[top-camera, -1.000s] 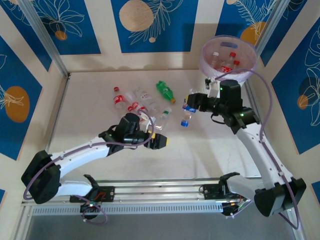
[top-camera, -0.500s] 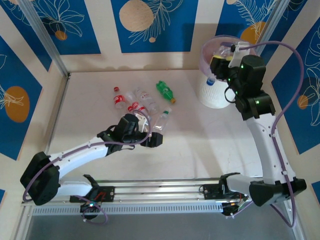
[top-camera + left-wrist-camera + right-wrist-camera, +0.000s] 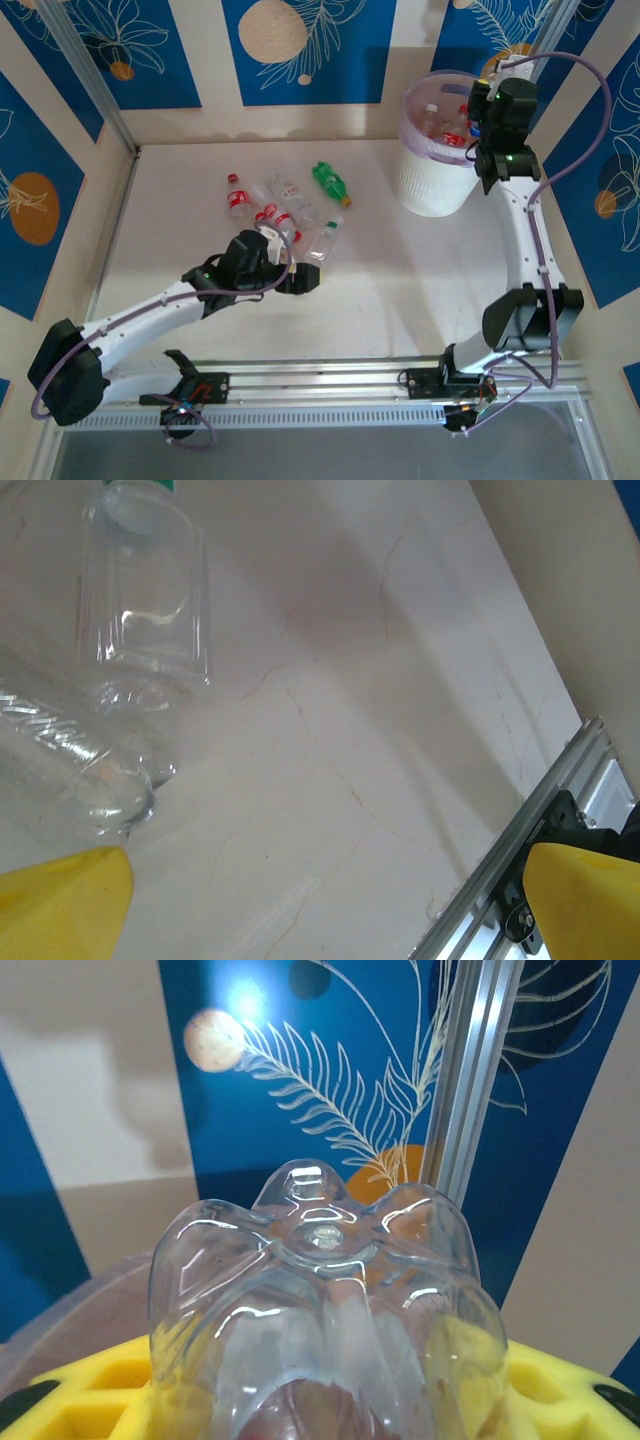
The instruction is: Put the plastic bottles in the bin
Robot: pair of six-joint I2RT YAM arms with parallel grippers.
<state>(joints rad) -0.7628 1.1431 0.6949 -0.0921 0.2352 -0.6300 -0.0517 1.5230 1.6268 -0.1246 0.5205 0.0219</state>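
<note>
Next I should lower my right gripper and tip its fingers down toward the bin's opening point(image 3: 456, 114) below it, to release the clear bottle where others lie.
The bin point(image 3: 432, 185) is tall and white with a purplish rim, at the far right of the table, and bottles point(image 3: 447, 128) lie inside it. My right gripper point(image 3: 481, 108) hangs over its right rim, shut on a clear plastic bottle point(image 3: 320, 1290) whose lobed base points at the right wrist camera between the yellow pads point(image 3: 75, 1390). Several more plastic bottles lie mid-table: red-capped ones point(image 3: 237, 198), a green one point(image 3: 330, 182) and a clear one point(image 3: 324, 240). My left gripper point(image 3: 303, 279) stands open just in front of them, nothing between its fingers point(image 3: 60, 900); two clear bottles point(image 3: 150, 600) lie beyond it.
Blue and cream patterned walls close in the table on three sides, with metal posts point(image 3: 90, 75) at the back corners. An aluminium rail point(image 3: 320, 385) runs along the near edge. Bare tabletop point(image 3: 400, 270) lies between the bottle cluster and the bin.
My right arm has lifted its bottle off the table and swung it up over the bin's right rim. The left gripper has drifted a little left, still open.
</note>
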